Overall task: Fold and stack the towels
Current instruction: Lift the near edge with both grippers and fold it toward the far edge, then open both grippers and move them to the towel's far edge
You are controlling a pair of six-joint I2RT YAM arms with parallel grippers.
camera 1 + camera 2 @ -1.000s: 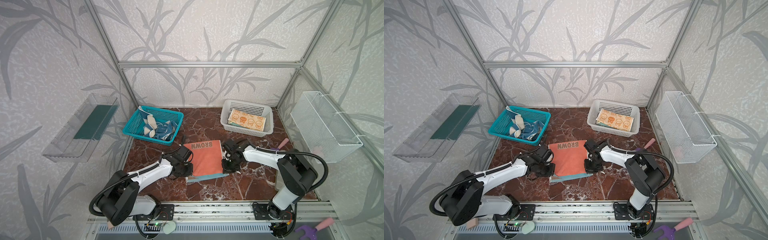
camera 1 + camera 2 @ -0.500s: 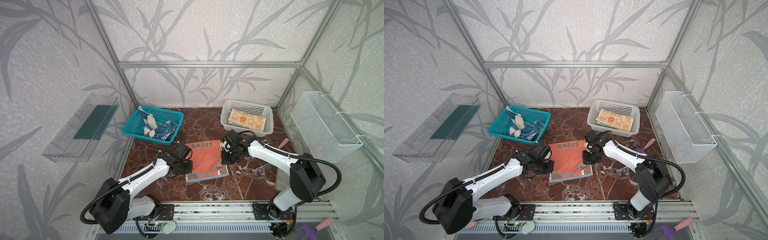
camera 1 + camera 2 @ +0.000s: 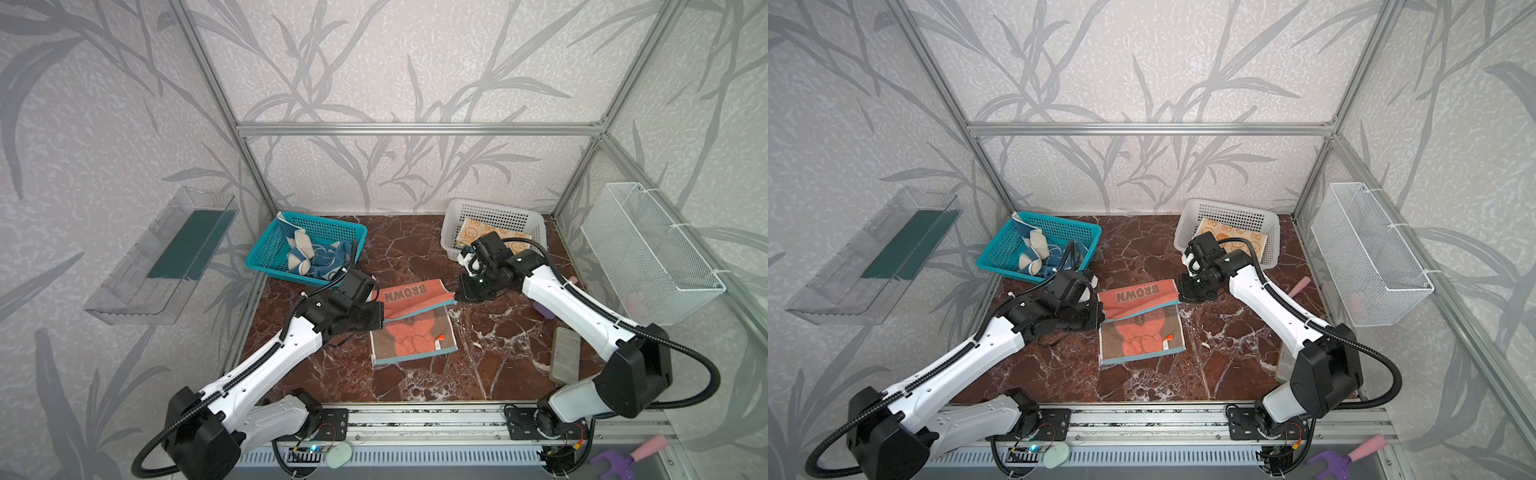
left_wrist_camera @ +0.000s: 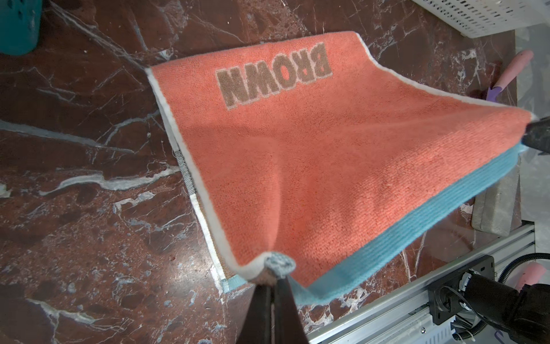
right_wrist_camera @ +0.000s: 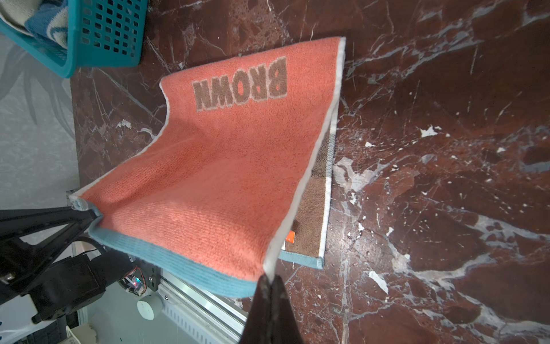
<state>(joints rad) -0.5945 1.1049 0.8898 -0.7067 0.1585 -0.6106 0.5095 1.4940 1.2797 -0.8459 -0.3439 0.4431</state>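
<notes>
I will move my left gripper back and down next and let go of the towel's hem corner on the bear-face layer's near corner (image 3: 377, 360) (image 4: 228, 283), because that spot is below and back from the gripper.
A coral-orange towel (image 3: 411, 340) marked "BROWN" with a blue hem lies mid-table. Its upper layer is lifted and stretched between both grippers, and the bear-face layer lies flat beneath. My left gripper (image 3: 380, 316) is shut on the left hem corner, seen close in the left wrist view (image 4: 278, 272). My right gripper (image 3: 457, 297) is shut on the right hem corner (image 5: 269, 275). Blue-and-cream towels (image 3: 316, 259) lie crumpled in the teal basket (image 3: 266, 253). A cream towel with orange figures (image 3: 478, 228) lies in the white basket (image 3: 494, 210).
A grey block (image 3: 564, 359) lies at the right near the right arm's base. A pink-handled purple tool (image 3: 544, 309) lies behind the right arm. A wire basket (image 3: 648, 249) hangs on the right wall and a clear shelf (image 3: 162, 257) on the left wall.
Both grippers have carried the towel's blue-hemmed corners up and toward the back. More of the bear-face layer underneath now shows.
</notes>
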